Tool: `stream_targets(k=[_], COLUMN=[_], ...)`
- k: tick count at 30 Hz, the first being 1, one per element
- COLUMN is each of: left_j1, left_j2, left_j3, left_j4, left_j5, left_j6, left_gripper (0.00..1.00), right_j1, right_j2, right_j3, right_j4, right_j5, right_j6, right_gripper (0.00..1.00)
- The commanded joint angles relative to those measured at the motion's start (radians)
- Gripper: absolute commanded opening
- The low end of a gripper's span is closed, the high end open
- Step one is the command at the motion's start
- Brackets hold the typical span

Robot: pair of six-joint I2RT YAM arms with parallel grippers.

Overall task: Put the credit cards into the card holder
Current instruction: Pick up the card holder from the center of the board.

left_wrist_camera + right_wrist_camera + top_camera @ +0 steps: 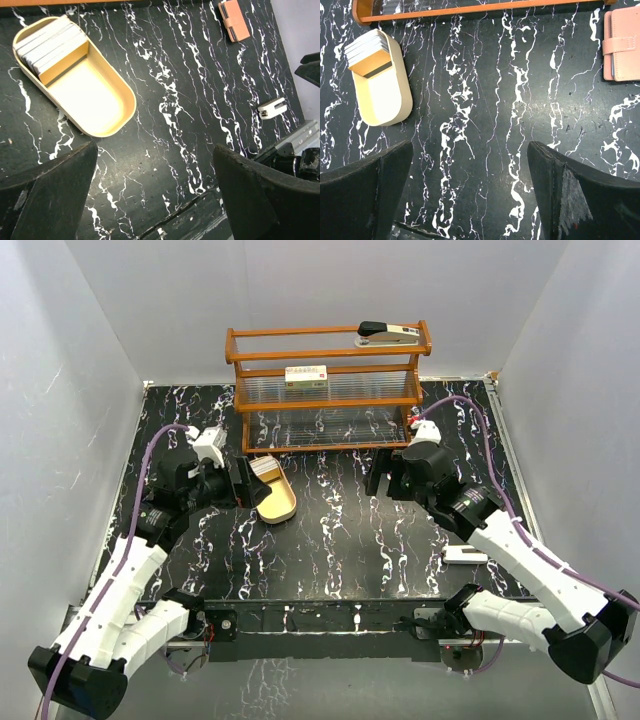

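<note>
The robot needs to turn its right gripper and lower it onto the card holder's tabbed edge (609,46), which is at the upper right in the right wrist view.
The credit cards (50,42) stand on edge as a pale stack at one end of an oval wooden tray (129,97). The same cards (367,47) and tray (408,100) show at the left of the right wrist view, and the cards (264,467) sit mid-table from above. The card holder (622,42), a pinkish-brown wallet shut with its tab, lies flat near the shelf's foot; the card holder (234,20) also shows in the left wrist view. My left gripper (155,150) hangs open beside the tray. My right gripper (470,147) hangs open over bare table between tray and holder.
A wooden shelf rack (328,380) stands at the back with a stapler (387,334) on top and a cream-and-yellow box (306,376) on its middle level. A small white object (465,556) lies near the right arm. White walls enclose the black marbled table.
</note>
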Motion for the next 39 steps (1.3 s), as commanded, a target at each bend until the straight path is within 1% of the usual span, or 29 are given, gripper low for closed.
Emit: stream_targets(k=[1, 3, 7, 11, 15, 17, 19, 21, 24, 27, 31, 34, 39], left_j1=[0.005, 0.005, 0.005, 0.005, 0.005, 0.005, 0.005, 0.005, 0.005, 0.005, 0.005, 0.005, 0.005], left_j2=[-0.010, 0.014, 0.056, 0.037, -0.023, -0.035, -0.037, -0.040, -0.044, -0.034, -0.032, -0.030, -0.044], left_j3=[0.012, 0.015, 0.003, -0.049, -0.087, -0.099, -0.098, -0.092, -0.099, -0.092, -0.085, -0.074, -0.073], left_j4=[-0.011, -0.038, -0.096, -0.078, -0.057, -0.055, -0.056, -0.057, -0.049, -0.054, -0.060, -0.077, -0.072], left_j5=[-0.075, -0.102, -0.198, -0.206, -0.200, -0.209, -0.215, -0.206, -0.206, -0.211, -0.229, -0.267, -0.276], left_j6=[0.026, 0.026, -0.019, -0.025, -0.042, -0.043, -0.040, -0.025, -0.029, -0.028, -0.029, -0.030, -0.026], left_gripper=[0.99, 0.99, 0.99, 0.99, 0.99, 0.99, 0.99, 0.99, 0.99, 0.99, 0.99, 0.99, 0.99], right_j1=[-0.005, -0.005, -0.006, -0.009, -0.026, -0.049, -0.064, -0.085, -0.112, -0.134, -0.153, -0.175, -0.190], right_j2=[0.017, 0.048, 0.162, 0.307, 0.446, 0.517, 0.603, 0.687, 0.797, 0.850, 0.875, 0.905, 0.925], right_j3=[0.017, 0.023, 0.053, 0.109, 0.135, 0.148, 0.199, 0.252, 0.293, 0.300, 0.272, 0.255, 0.232], right_j4=[0.084, 0.109, 0.122, 0.107, 0.175, 0.240, 0.260, 0.242, 0.222, 0.224, 0.253, 0.258, 0.262], right_j5=[0.021, 0.053, 0.190, 0.327, 0.459, 0.477, 0.524, 0.567, 0.644, 0.662, 0.684, 0.710, 0.659], right_j6=[-0.062, -0.094, -0.165, -0.231, -0.336, -0.405, -0.450, -0.469, -0.495, -0.517, -0.552, -0.568, -0.560], right_gripper=[0.98, 0.98, 0.98, 0.98, 0.98, 0.93, 0.84, 0.77, 0.74, 0.72, 0.68, 0.64, 0.62])
